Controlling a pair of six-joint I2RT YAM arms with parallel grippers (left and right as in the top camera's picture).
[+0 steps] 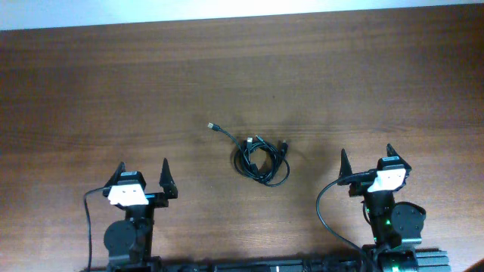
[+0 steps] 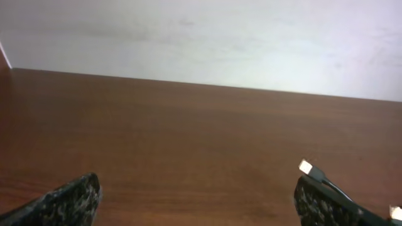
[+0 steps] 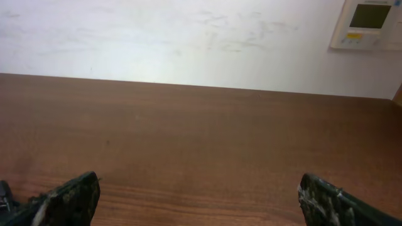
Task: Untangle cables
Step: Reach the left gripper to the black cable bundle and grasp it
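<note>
My left gripper goes to the right to the bundle next, tilts down and lowers onto the bundle's side nearest it, where several pieces of cable lie bunched close together.
The cables [image 1: 261, 158] lie as one small black coiled bundle at the middle of the wooden table, with one metal-tipped plug end [image 1: 212, 125] trailing out to the upper left. My left gripper [image 1: 142, 175] is open and empty at the lower left, well apart from the bundle. My right gripper [image 1: 366, 161] is open and empty at the lower right, to the right of the bundle. The left wrist view shows a plug end [image 2: 306, 167] just past my right fingertip. The right wrist view shows only bare table between my open fingers [image 3: 200, 191].
The brown wooden table [image 1: 242, 83] spreads around the bundle. A pale wall [image 3: 188, 37] stands behind its far edge, with a white control panel [image 3: 369, 24] on it at the right. Thick black wires loop by each arm base.
</note>
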